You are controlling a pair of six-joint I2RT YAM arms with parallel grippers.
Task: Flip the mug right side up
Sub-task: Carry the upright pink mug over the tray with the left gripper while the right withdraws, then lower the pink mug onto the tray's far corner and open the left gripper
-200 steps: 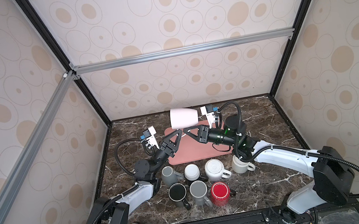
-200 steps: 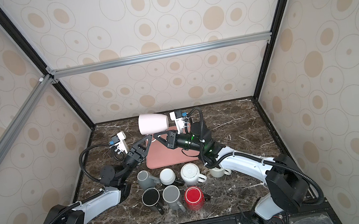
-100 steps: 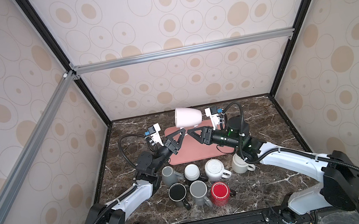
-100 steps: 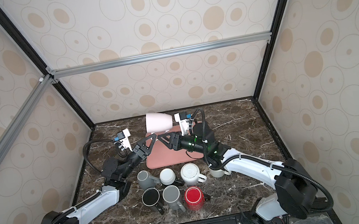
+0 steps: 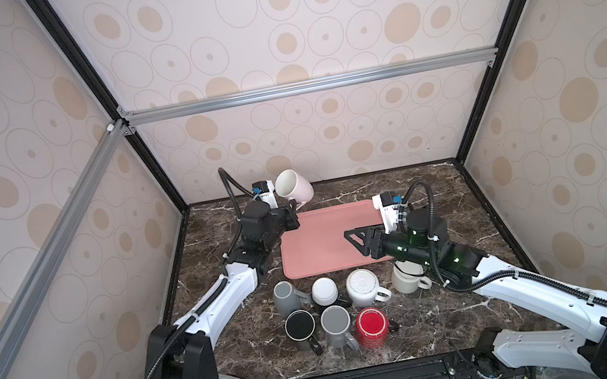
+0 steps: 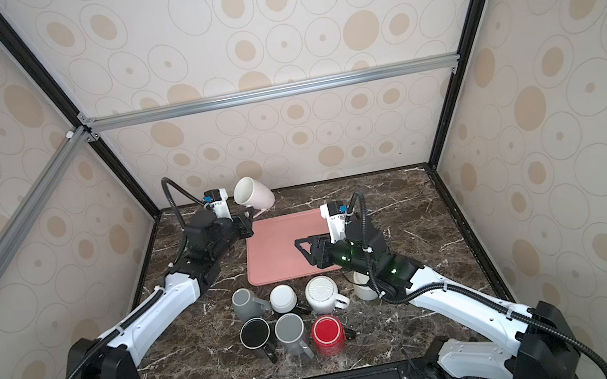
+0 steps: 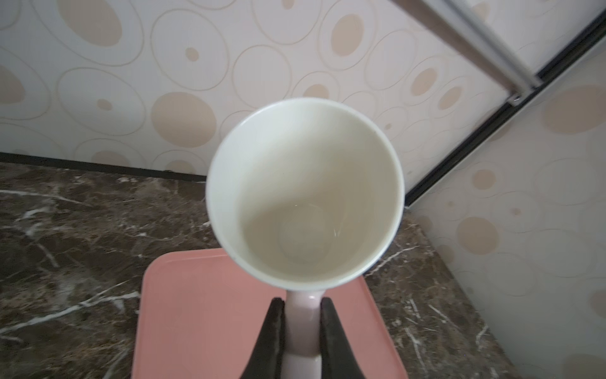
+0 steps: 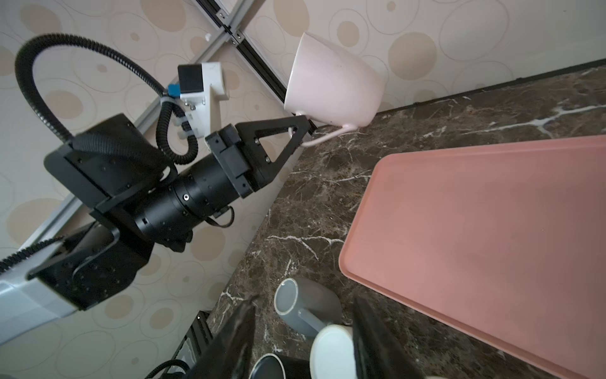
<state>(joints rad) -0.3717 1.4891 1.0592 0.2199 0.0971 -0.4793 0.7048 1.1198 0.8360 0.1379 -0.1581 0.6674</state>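
My left gripper should next lower the tilted mug onto the tray's empty far corner [image 6: 260, 230] [image 7: 167, 270], tipping it upright, and let go of the mug's handle. That corner of the tray is below my gripper.
The pale pink mug [image 5: 296, 191] [image 6: 252, 197] hangs in the air over the back left corner of the pink tray [image 5: 324, 246] [image 6: 274, 246]. It is tilted, mouth up and towards the left. In the left wrist view I look straight into the mug [image 7: 305, 197]. My left gripper [image 5: 291, 208] [image 7: 301, 302] is shut on its handle. The right wrist view shows the mug [image 8: 334, 82] and the left gripper [image 8: 303, 126] from the side. My right gripper [image 5: 355, 242] [image 6: 306, 251] [image 8: 305, 305] is open and empty, high above the mugs in front of the tray.
Several mugs stand in front of the tray: a grey mug [image 5: 284, 295], a ribbed white mug [image 5: 362, 286], a black mug [image 5: 300, 326], a red mug [image 5: 372, 324] and a cream mug [image 5: 406, 282] under my right arm. Walls enclose the marble table [image 5: 421, 199].
My right gripper has opened, let go of the mug and drawn back to the right. My left gripper has shut on the handle and turned the mug's mouth upward.
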